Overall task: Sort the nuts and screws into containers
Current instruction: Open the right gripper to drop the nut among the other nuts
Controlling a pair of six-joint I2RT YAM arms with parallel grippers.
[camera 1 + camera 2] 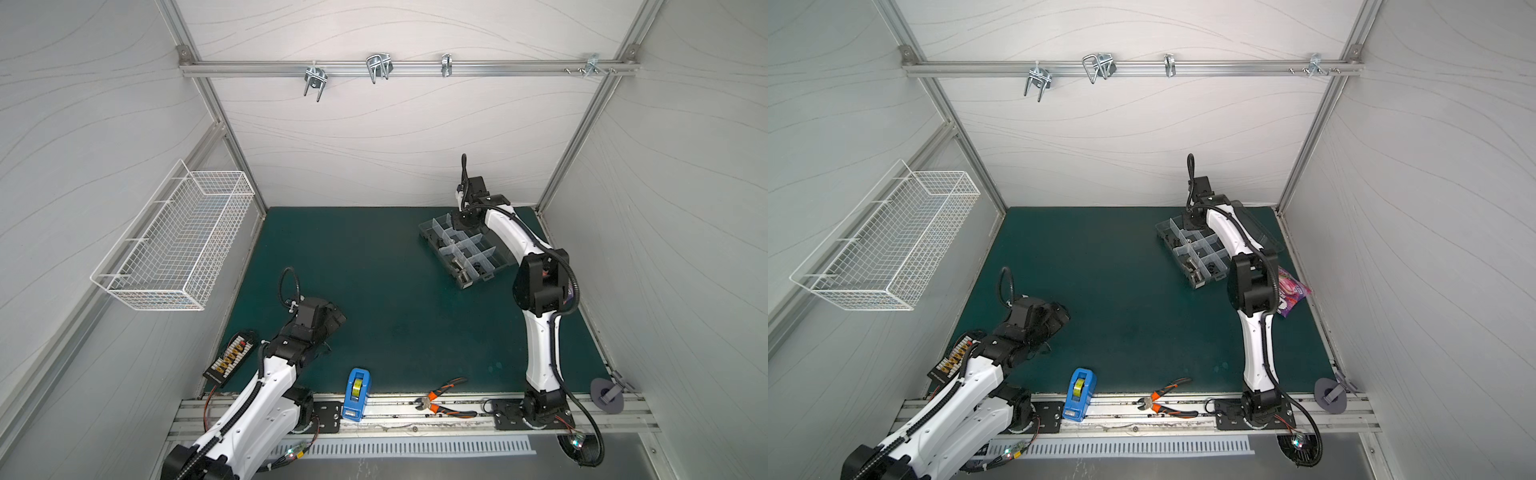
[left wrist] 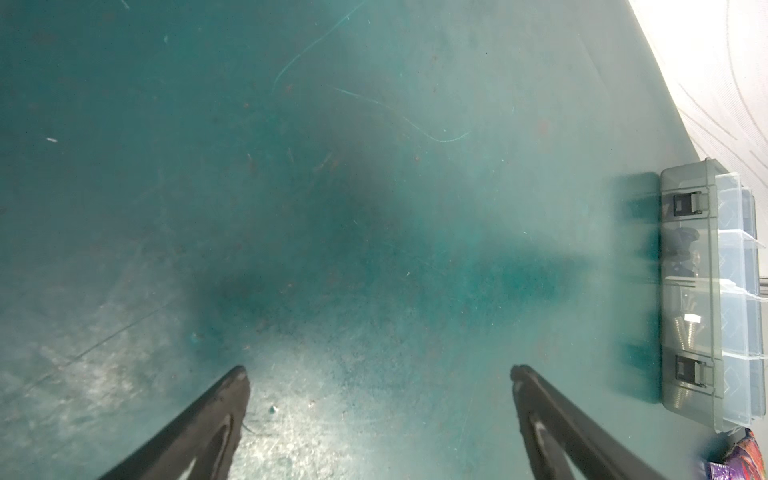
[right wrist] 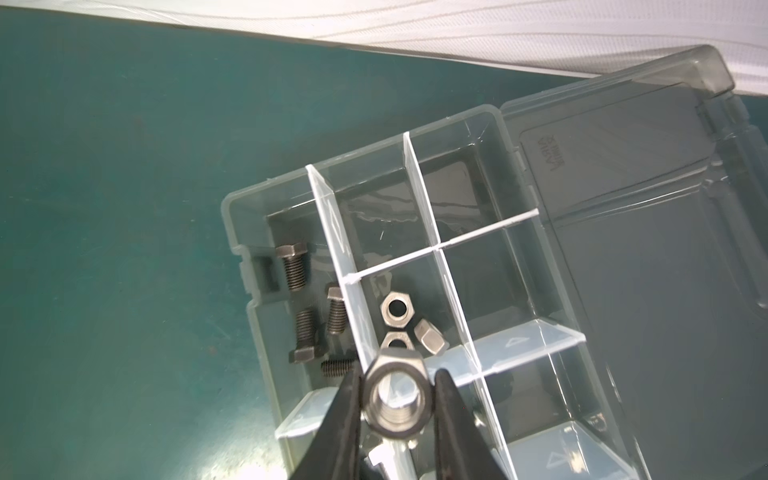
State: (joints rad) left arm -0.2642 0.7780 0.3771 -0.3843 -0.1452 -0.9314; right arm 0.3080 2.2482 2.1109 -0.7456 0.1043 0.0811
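Observation:
My right gripper moves down toward the container of silver nuts next and releases the large silver nut, since that container lies open below my gripper.
My right gripper (image 3: 397, 371) is shut on a large silver nut (image 3: 395, 399) and holds it above the open organizer box (image 3: 232, 208). Below it, one of the containers holds several silver nuts (image 3: 396, 309). The neighbouring container along the box's outer wall holds several dark hex-head screws (image 3: 293, 266). In both top views the right gripper (image 1: 463, 220) (image 1: 1192, 220) hangs over the far end of the box (image 1: 428, 227) (image 1: 1163, 227). My left gripper (image 2: 378, 370) is open over bare green mat, low at the near left (image 1: 332, 320), far from the box (image 2: 690, 299).
The box's smoky lid (image 3: 644, 208) lies open to the right. A white wire basket (image 1: 174, 245) hangs on the left wall. A blue tape dispenser (image 1: 356, 392) and orange-handled pliers (image 1: 444, 401) lie at the front edge. A purple packet (image 1: 1293, 291) lies behind the right arm.

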